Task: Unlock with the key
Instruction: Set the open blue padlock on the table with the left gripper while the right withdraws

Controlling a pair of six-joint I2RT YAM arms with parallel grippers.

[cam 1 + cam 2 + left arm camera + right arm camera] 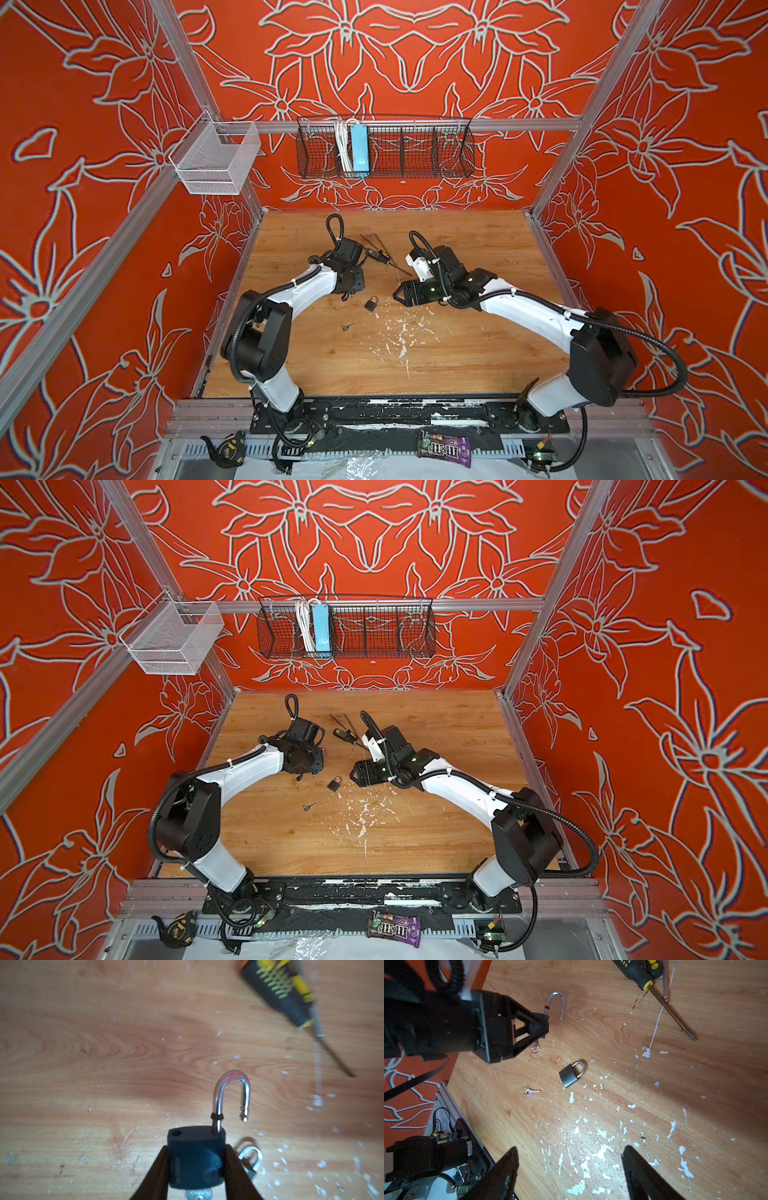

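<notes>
The silver shackle is sprung open, so I will lower my left gripper with the dark padlock onto the bare wood (353, 298) beside the second padlock and let go of its sides.
My left gripper (196, 1147) is shut on the sides of a dark padlock (196, 1163), held above the wooden table. Its silver shackle (230, 1093) stands sprung open, one end free of the body. A silver key head (198, 1194) pokes out under the padlock's body. In the right wrist view the same shackle (556, 1003) juts out past the left gripper (539, 1026). A second padlock (371, 303) (572, 1074) lies shut on the table. A loose key (347, 327) (530, 1091) lies near it. My right gripper (570, 1149) (399, 295) hovers open and empty to the right.
A black and yellow screwdriver (376, 254) (639, 970) and a thin metal hex key (370, 239) lie behind the grippers. White paint flecks (401, 336) mark the table's middle. A wire basket (384, 149) hangs on the back rail and a mesh bin (216, 160) on the left side rail.
</notes>
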